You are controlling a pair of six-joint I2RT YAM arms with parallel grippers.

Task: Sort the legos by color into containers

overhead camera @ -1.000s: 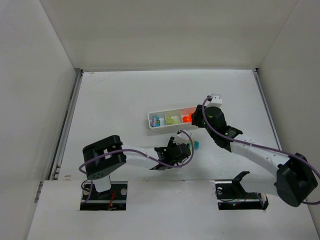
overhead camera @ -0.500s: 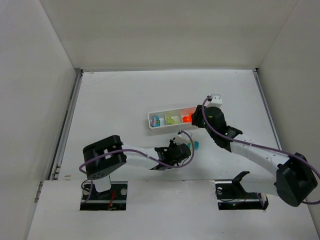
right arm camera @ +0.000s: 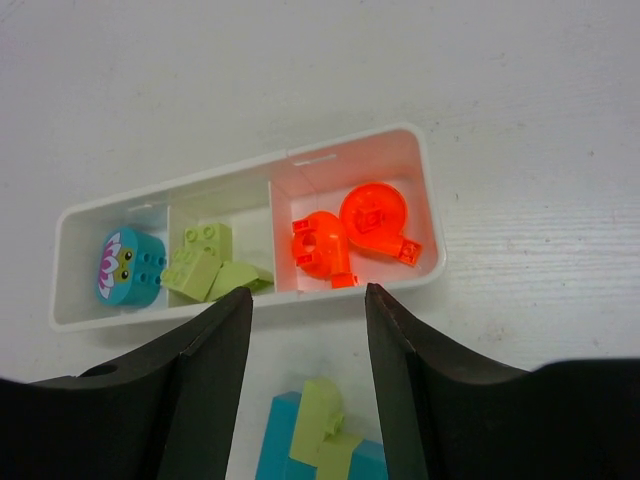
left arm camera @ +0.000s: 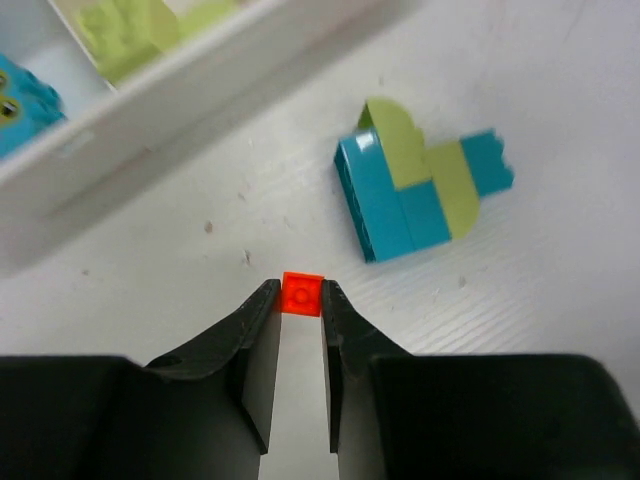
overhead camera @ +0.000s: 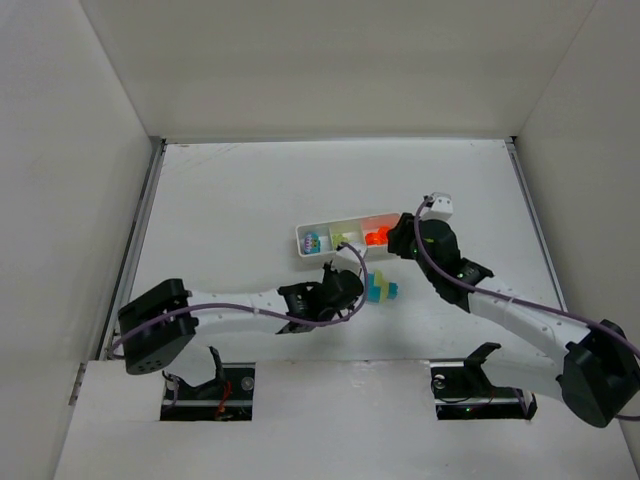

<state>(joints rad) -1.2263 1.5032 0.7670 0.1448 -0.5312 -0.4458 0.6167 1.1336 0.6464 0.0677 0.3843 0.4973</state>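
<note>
I should next lift the brick in my left gripper outward past the tray's front side, over the orange-red pieces in their compartment (overhead camera: 379,233). I should open my left gripper there.
The white tray (overhead camera: 345,229) holds a teal brick (right arm camera: 128,267) in its left compartment, yellow-green bricks (right arm camera: 205,265) in the middle one and orange-red pieces (right arm camera: 350,235) in the right one. A joined clump of teal and yellow-green bricks (overhead camera: 379,289) lies on the table just in front of the tray; it also shows in the left wrist view (left arm camera: 415,190) and in the right wrist view (right arm camera: 318,440). My left gripper (left arm camera: 300,298) is shut on a small orange-red brick (left arm camera: 301,294), near the clump's left. My right gripper (right arm camera: 308,310) is open and empty above the tray's right end.
White walls enclose the table on three sides. A metal rail (overhead camera: 135,245) runs along the left edge. The tray's front wall (left arm camera: 150,120) lies close beyond my left gripper.
My left arm has swung left and its gripper has pulled back from the clump, which now shows uncovered. My right gripper has shifted slightly right.
</note>
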